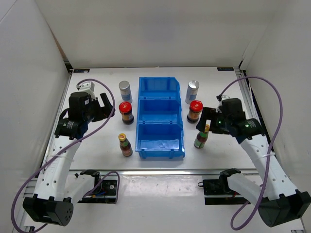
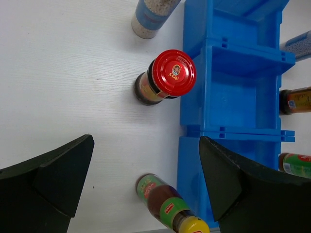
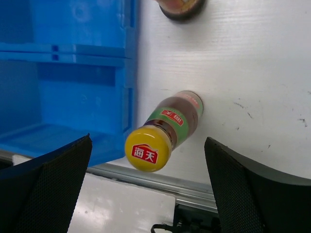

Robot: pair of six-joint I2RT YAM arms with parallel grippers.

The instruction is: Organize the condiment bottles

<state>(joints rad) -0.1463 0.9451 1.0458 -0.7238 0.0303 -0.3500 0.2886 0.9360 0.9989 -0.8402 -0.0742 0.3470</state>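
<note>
The robot's right gripper should next lower its open fingers past the cap of the second yellow-capped bottle and close around the green upper label [image 1: 202, 136] [image 3: 172, 119], because the bottle stands upright below the gripper.
Six bottles stand beside the blue bin [image 1: 160, 151]. On its left are a silver-capped cylinder [image 1: 125, 91], a red-lidded jar [image 1: 126, 112] and a yellow-capped bottle [image 1: 125, 144]. On its right are a silver-capped cylinder [image 1: 192, 91], a red-lidded jar [image 1: 195, 111] and a yellow-capped bottle [image 1: 201, 136]. My left gripper [image 1: 108, 112] is open and empty, above the table left of the red-lidded jar [image 2: 170, 75]. My right gripper [image 3: 148, 187] is open, hovering over the right yellow-capped bottle [image 3: 167, 128], whose cap shows between the fingers without touching them.
The bin's three compartments look empty; its wall shows in the left wrist view [image 2: 194, 111] and the right wrist view [image 3: 129, 73]. White walls enclose the table on three sides. The table's metal front edge [image 3: 194, 187] runs close in front of the right yellow-capped bottle.
</note>
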